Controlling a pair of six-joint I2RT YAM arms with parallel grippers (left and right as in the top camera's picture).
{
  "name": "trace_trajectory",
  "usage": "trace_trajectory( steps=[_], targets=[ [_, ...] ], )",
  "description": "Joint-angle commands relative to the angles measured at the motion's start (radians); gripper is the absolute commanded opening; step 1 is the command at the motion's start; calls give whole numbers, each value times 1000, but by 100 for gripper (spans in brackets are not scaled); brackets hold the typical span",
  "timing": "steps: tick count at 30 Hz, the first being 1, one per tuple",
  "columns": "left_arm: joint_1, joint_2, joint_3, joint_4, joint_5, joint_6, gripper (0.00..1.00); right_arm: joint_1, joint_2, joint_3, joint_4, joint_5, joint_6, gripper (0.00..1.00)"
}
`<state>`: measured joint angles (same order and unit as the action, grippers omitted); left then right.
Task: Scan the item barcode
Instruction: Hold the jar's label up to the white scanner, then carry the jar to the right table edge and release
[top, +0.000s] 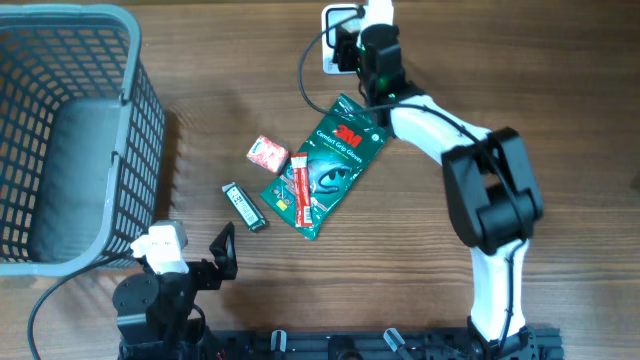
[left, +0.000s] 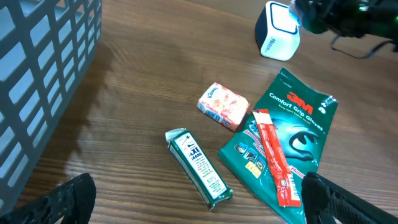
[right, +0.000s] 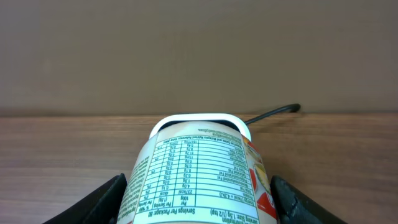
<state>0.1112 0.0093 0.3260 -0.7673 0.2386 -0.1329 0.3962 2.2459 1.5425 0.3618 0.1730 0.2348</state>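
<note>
My right gripper carries the jar-like item back and far to the right in the overhead view next. It then lowers the item onto the bare tabletop and releases it.
A jar-like item (right: 199, 177) with a printed nutrition table sits between the fingers of my right gripper (right: 199, 208), which is shut on it. Right behind it stands the white barcode scanner (right: 199, 118), its cable trailing off to the right. In the overhead view the right gripper (top: 362, 45) is at the scanner (top: 338, 45) near the table's far edge, and the arm hides the item. My left gripper (top: 225, 250) rests open and empty near the front left; its fingers (left: 68, 199) frame the bottom of the left wrist view.
A green 3M pouch (top: 335, 160) with a red stick packet (top: 300, 190) on it lies mid-table. Left of it are a pink pack (top: 268, 153) and a green-and-white bar (top: 245, 207). A grey plastic basket (top: 130, 150) fills the left side.
</note>
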Motion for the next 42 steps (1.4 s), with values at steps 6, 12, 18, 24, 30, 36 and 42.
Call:
trace_trajectory(
  steps=[6, 12, 18, 24, 30, 36, 42],
  targets=[
    [-3, -4, -7, 2, 19, -2, 100, -1, 93, 169, -19, 40, -2, 58],
    [-3, -4, -7, 2, 19, -2, 100, -101, -166, 169, -373, -27, 140, 63],
    [-3, -4, -7, 2, 19, -2, 100, -523, -356, 167, -1107, -152, 389, 63],
    [-3, -4, -7, 2, 19, -2, 100, -983, -232, 163, -1331, -327, 451, 62],
    [-3, -4, -7, 2, 19, -2, 100, -1174, -126, 163, -1332, -355, 474, 74],
    [-3, -4, -7, 2, 19, -2, 100, -1205, -159, 337, -1397, -437, 449, 100],
    [-3, -4, -7, 2, 19, -2, 100, -1109, -401, 476, -1652, -475, 475, 100]
  ],
)
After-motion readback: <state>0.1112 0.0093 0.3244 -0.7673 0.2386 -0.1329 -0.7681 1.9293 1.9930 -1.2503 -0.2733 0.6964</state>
